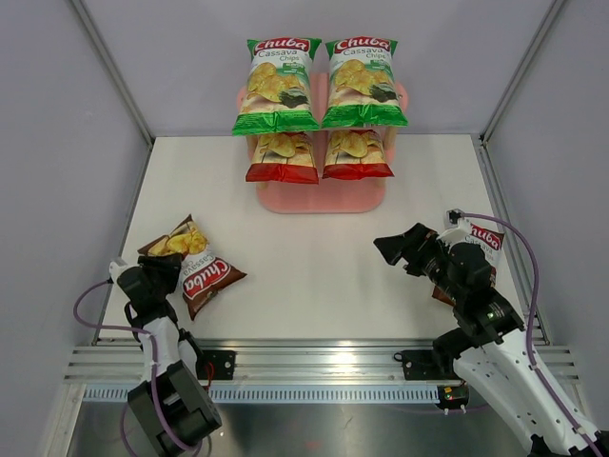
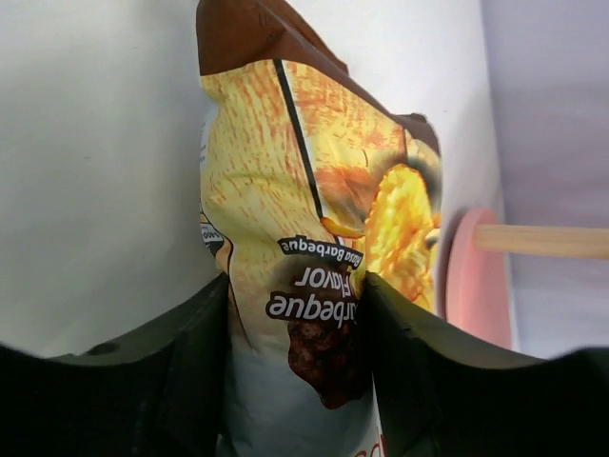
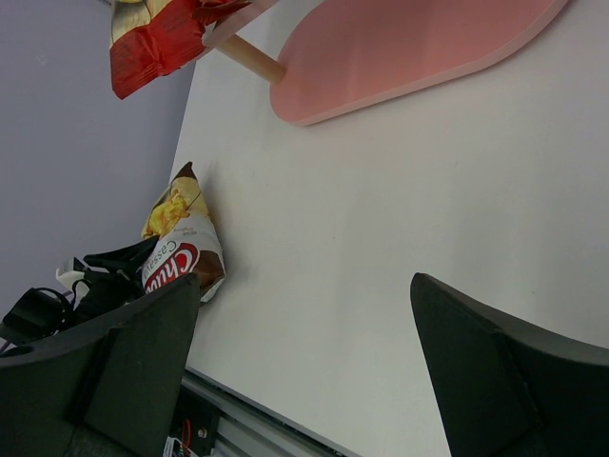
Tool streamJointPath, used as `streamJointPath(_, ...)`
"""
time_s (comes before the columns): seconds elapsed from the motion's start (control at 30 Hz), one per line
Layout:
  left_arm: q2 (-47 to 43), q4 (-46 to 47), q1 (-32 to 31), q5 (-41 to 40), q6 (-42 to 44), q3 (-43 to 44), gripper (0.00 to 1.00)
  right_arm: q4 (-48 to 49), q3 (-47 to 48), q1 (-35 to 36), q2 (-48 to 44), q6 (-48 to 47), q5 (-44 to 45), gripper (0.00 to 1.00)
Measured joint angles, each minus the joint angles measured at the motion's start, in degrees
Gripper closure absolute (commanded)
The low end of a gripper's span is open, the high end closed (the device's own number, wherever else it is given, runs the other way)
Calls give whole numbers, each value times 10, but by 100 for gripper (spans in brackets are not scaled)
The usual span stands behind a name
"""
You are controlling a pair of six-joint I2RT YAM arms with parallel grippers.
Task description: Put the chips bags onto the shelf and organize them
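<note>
My open right gripper goes to the left in the top view onto the brown bag's near end [image 1: 217, 286] [image 3: 210, 272] next, since it sticks out free of my left gripper.
The pink shelf [image 1: 320, 197] stands at the table's far middle. Two green chips bags [image 1: 278, 86] [image 1: 363, 82] lie on its top board, two red bags [image 1: 282, 158] [image 1: 357, 154] on the middle board, and the bottom board is bare. My left gripper [image 1: 160, 277] is shut on a dark brown bag [image 1: 202, 268] at the near left; in the left wrist view the bag [image 2: 304, 219] sits pinched between the fingers [image 2: 190, 352]. My right gripper [image 1: 403, 247] is open and empty over the table's right side. A second brown bag [image 1: 486, 242] lies partly hidden behind the right arm.
The right wrist view shows the shelf's bottom board [image 3: 409, 48], a wooden post [image 3: 252, 59], a red bag's end [image 3: 152, 46] and the far brown bag [image 3: 181, 249] with the left arm. Grey walls enclose the table; an aluminium rail [image 1: 314, 367] runs along its near edge.
</note>
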Motion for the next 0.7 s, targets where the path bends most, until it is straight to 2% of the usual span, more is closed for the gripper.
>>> streamJointPath(0.13,-2,23,-2,26,-8,0,66,0,0,0,-6,3,0,1)
streamJointPath(0.33,-7,19,-2,59,-19,4,73,45,-31,0,0,29,-37,1)
streamJointPath(0.43,-4,16,-2,86,-33,5,76,133,-93,0,32,71,-89,0)
streamJointPath(0.6,-21,-2,-2,132,-68,5,78,322,-193,14,170,158,-159,1)
streamJointPath(0.7,-52,-16,-3,153,-90,2,78,402,-203,82,255,181,-157,1)
